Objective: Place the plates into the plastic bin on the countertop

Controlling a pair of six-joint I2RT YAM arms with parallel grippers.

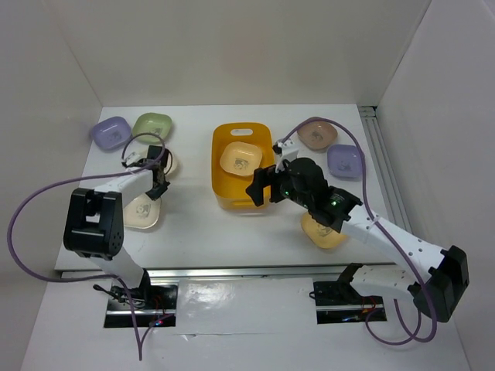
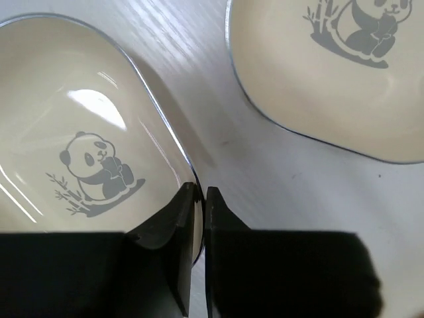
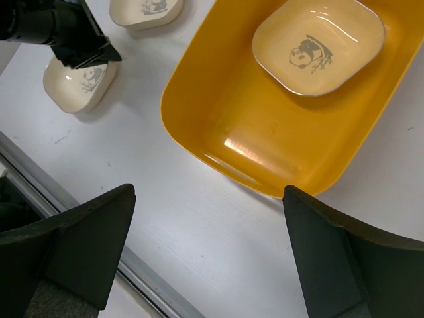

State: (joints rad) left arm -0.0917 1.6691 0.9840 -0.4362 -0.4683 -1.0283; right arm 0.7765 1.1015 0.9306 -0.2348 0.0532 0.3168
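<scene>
Next, my left gripper lifts the cream plate it holds, carries it right in the top view and lowers it onto the pale yellow plate in the bin.
The yellow-orange plastic bin point(image 1: 224, 182) stands mid-table and holds one pale yellow plate point(image 1: 241, 158), which also shows in the right wrist view point(image 3: 318, 46). My left gripper point(image 1: 158, 187) is shut on the right rim of a cream plate point(image 2: 79, 152) lying near the table's left front point(image 1: 141, 214). A second cream plate point(image 2: 344, 66) lies just beyond it. My right gripper point(image 3: 209, 192) is open and empty, hovering over the countertop point(image 3: 218, 232) just in front of the bin's near end point(image 3: 265, 165). A pale yellow plate point(image 1: 325, 233) lies under the right arm.
A lilac plate point(image 1: 110, 132) and a green plate point(image 1: 151, 124) lie at the far left. A brown plate point(image 1: 316, 135) and a lilac plate point(image 1: 345, 161) lie right of the bin. A metal rail point(image 1: 232, 270) runs along the near edge. White walls enclose the table.
</scene>
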